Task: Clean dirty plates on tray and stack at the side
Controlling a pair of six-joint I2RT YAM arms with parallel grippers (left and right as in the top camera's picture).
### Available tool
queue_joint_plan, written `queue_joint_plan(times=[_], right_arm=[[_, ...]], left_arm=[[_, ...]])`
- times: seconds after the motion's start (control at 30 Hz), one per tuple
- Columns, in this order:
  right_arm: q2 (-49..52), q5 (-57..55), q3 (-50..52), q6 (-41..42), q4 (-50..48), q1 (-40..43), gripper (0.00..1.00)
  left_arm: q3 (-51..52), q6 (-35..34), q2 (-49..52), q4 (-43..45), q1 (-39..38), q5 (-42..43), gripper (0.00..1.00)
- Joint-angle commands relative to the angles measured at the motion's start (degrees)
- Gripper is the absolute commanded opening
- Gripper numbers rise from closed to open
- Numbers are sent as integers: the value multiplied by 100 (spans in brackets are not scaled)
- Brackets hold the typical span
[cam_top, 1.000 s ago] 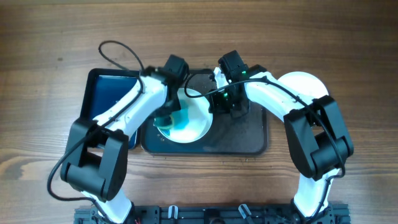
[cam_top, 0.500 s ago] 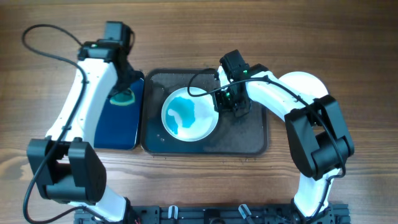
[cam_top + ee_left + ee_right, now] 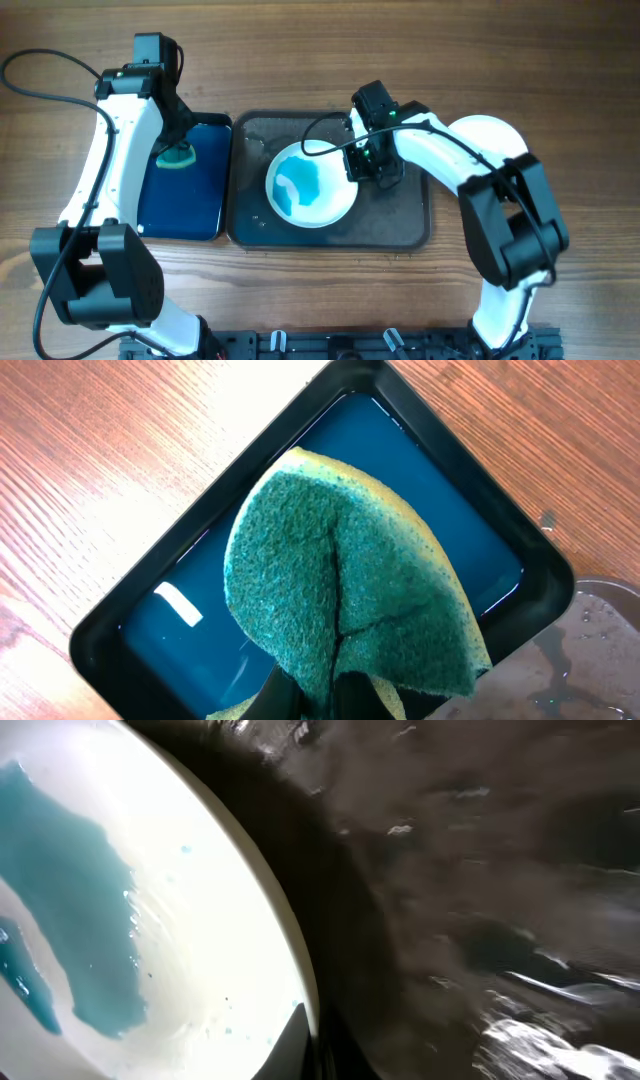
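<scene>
Next, my right gripper lifts, moves to the right in the overhead view to the other white plate (image 3: 494, 149), lowers onto it and releases.
A white plate (image 3: 310, 187) with a teal-blue smear lies on the dark grey-brown tray (image 3: 400, 215). My right gripper (image 3: 358, 165) is shut on its right rim. The right wrist view shows the plate (image 3: 150, 920), the jaws (image 3: 312, 1042) pinching the rim, and the wet tray floor (image 3: 480, 870). My left gripper (image 3: 172, 148) is shut on a green sponge (image 3: 179, 157) over the small black-and-blue tray (image 3: 185, 205). The left wrist view shows the sponge (image 3: 340, 580) folded in the jaws (image 3: 320, 698) above the blue liquid (image 3: 210, 620). Another white plate (image 3: 490, 128) lies right of the tray, partly hidden by my right arm.
The small tray sits directly left of the dark tray, their rims almost touching. Bare wooden table (image 3: 300, 50) lies behind both trays and to the far sides. A black cable (image 3: 40, 62) loops over the table at the upper left.
My left gripper carried the sponge off the plate, left over the small blue tray, then a little farther back-left. The plate shifted slightly right in my right gripper's hold.
</scene>
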State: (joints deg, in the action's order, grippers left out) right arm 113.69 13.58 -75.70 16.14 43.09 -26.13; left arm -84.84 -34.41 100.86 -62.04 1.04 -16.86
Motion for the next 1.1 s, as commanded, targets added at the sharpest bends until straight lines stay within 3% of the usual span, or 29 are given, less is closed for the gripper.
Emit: queue_joint_plan(times=[0.0,0.2,0.4,0.53,0.83,0.97,1.07], right_arm=[[-1034,-1853,-17,223,140,-111,4],[-1847,-5139,-17,503,501,-1071,4],[-1908,-8395,-15,463,249,-2420,4],[-1908,-9442,-15,-542,-496,-3108,4],[-1908,-9790,-15,-2343,-2201,-3233,4],[-1908,-9602,-13,-2354,-2280,-3217,4],[-1908,-8644,-13,-2334,-1982,-3112,4]], left_arm=[[-50,96,-61,79,-2,-52,4],[-50,96,-61,251,-2,-52,4],[-50,96,-61,284,-2,-52,4],[-50,94,-61,315,-2,-50,4],[-50,94,-61,402,0,-52,4],[-50,94,-61,422,0,-50,4],[-50,94,-61,424,-2,-50,4]])
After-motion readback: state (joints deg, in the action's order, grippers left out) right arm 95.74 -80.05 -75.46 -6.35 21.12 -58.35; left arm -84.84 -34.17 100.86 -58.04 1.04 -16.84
